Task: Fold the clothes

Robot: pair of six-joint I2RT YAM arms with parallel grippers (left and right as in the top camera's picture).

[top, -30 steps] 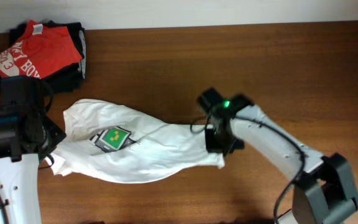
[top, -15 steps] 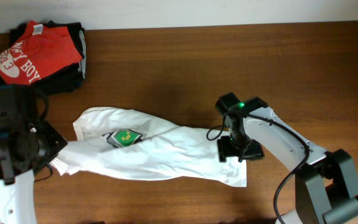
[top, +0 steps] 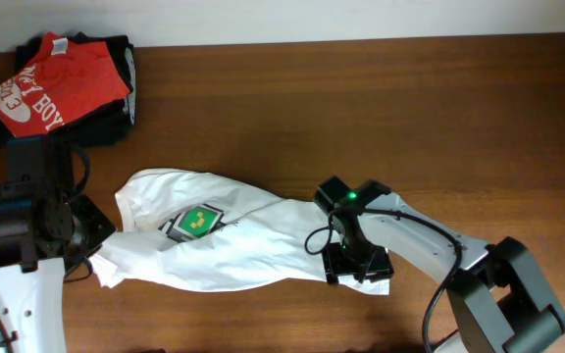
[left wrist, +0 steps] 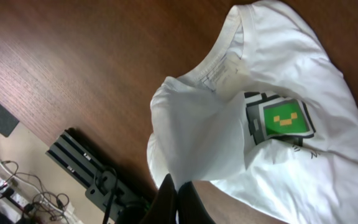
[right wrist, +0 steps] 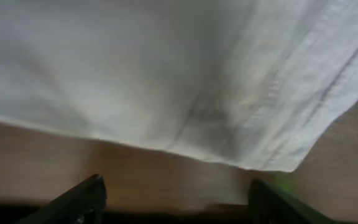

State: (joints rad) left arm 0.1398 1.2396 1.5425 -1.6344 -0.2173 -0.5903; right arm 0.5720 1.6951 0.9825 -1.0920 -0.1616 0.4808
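Note:
The shirt lies bunched, so my left gripper needs to lift the fold, swing it outward to bare tabletop (top: pixel 149 110) beside the red T-shirt and release it.
The clothes, a white T-shirt (top: pixel 253 245) with a green square print (top: pixel 196 222), lie stretched in a long bunched strip across the table's middle. My left gripper (top: pixel 94 242) is shut on a fold of the shirt's left end, near the collar. In the left wrist view the cloth (left wrist: pixel 197 137) rises out of the closed left gripper (left wrist: pixel 179 190). My right gripper (top: pixel 357 265) hovers over the hem end. In the right wrist view the right gripper (right wrist: pixel 176 199) is open, with bare wood between its fingers (right wrist: pixel 86 196). The hem (right wrist: pixel 247 124) lies just ahead of them.
A red T-shirt (top: pixel 52 83) lies on dark folded garments (top: pixel 118 98) at the back left corner. Off the table's front edge, the left wrist view shows a black stand (left wrist: pixel 86 163) and cables on the floor.
My right gripper has opened and let go of the hem, then moved toward the table's front over the dropped hem. The left gripper keeps its hold; the shirt has shifted slightly.

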